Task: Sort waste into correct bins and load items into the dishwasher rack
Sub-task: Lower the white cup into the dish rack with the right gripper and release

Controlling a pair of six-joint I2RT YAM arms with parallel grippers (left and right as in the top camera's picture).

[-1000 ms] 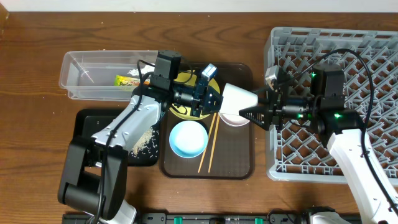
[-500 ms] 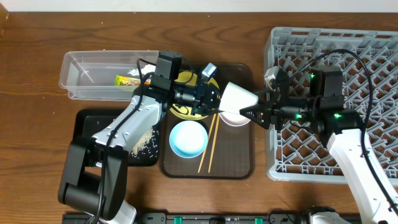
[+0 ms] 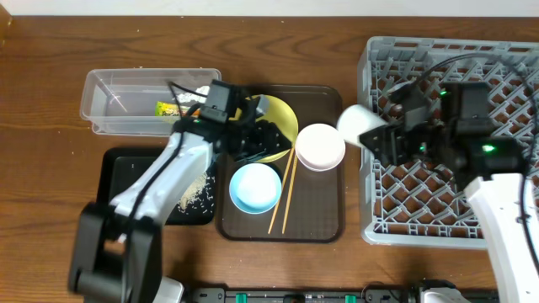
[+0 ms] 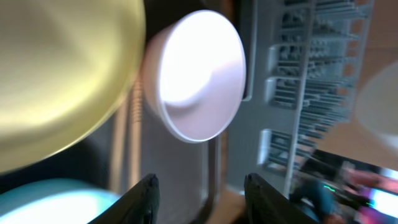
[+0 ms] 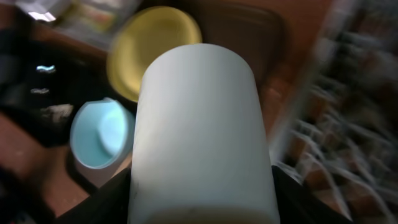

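Note:
I will next swing my right gripper off the brown tray (image 3: 286,229), tilt it down and lower the cup among the grey rack's empty near wires to release.
My right gripper (image 3: 376,136) is shut on the pale cup (image 3: 357,122), holding it on its side in the air at the left edge of the grey rack (image 3: 472,59). The cup fills the right wrist view (image 5: 202,130). My left gripper (image 3: 268,141) is open and empty over the yellow plate (image 3: 282,122); its fingers (image 4: 144,198) frame the tray edge. The pink-white bowl (image 3: 320,146), blue bowl (image 3: 255,187) and chopsticks (image 3: 283,192) lie on the brown tray (image 3: 286,229). The wrapper (image 3: 169,108) is in the clear tub (image 3: 126,84). Rice (image 3: 195,195) lies in the black tray (image 3: 126,164).
The pink-white bowl (image 4: 199,74) and the rack (image 4: 305,81) show ahead of the left gripper, with the yellow plate (image 4: 56,74) to its left. The tub and the black tray stand left of the brown tray, the rack to its right.
My right gripper has taken the cup from my left gripper in the air and carried it right to the rack's left edge. My left gripper has swung a little down over the plate.

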